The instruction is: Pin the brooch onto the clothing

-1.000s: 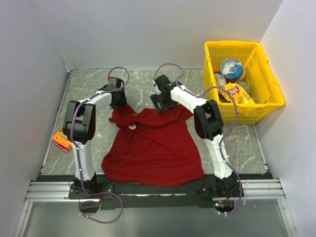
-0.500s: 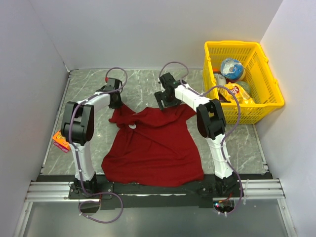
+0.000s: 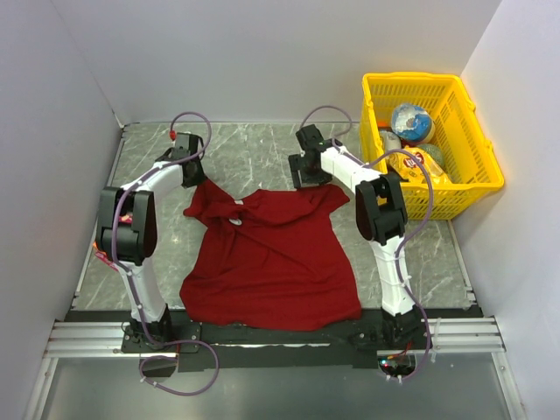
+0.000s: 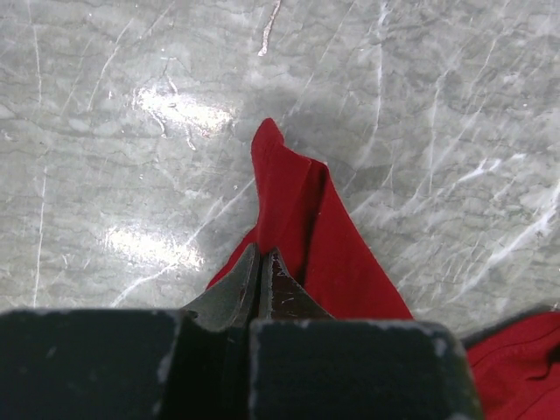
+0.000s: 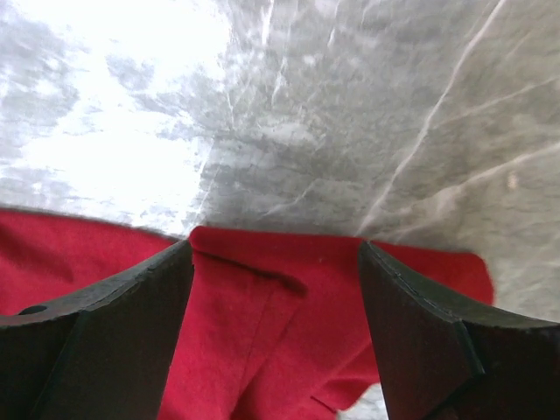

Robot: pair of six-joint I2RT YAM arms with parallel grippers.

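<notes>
My right gripper stays at the shirt's shoulder edge and draws its fingers together onto the small fold (image 3: 311, 189) (image 5: 261, 254) next, since that cloth already lies between its open fingers.
The dark-red T-shirt (image 3: 271, 254) lies spread on the marble table. A tiny whitish spot (image 3: 234, 222) sits at its neck; I cannot tell whether it is the brooch or the neck label. My left gripper (image 3: 190, 173) is shut on the shirt's left sleeve, and the left wrist view shows the shut gripper (image 4: 262, 254) with red cloth (image 4: 306, 219) running out from it. My right gripper (image 3: 305, 175) is open at the shirt's right shoulder edge. The right wrist view shows the open gripper (image 5: 276, 254) with its fingers wide apart over a folded red hem (image 5: 289, 350).
A yellow basket (image 3: 477, 188) holding snack bags and a ball stands at the far right. An orange-and-pink packet (image 3: 97, 255) peeks out behind the left arm at the left edge. White walls close the table on three sides.
The left gripper pulled the left sleeve outward and farther back, which spread the shoulder. The right gripper moved right and back along the shirt's top edge. The shirt's top now lies flatter.
</notes>
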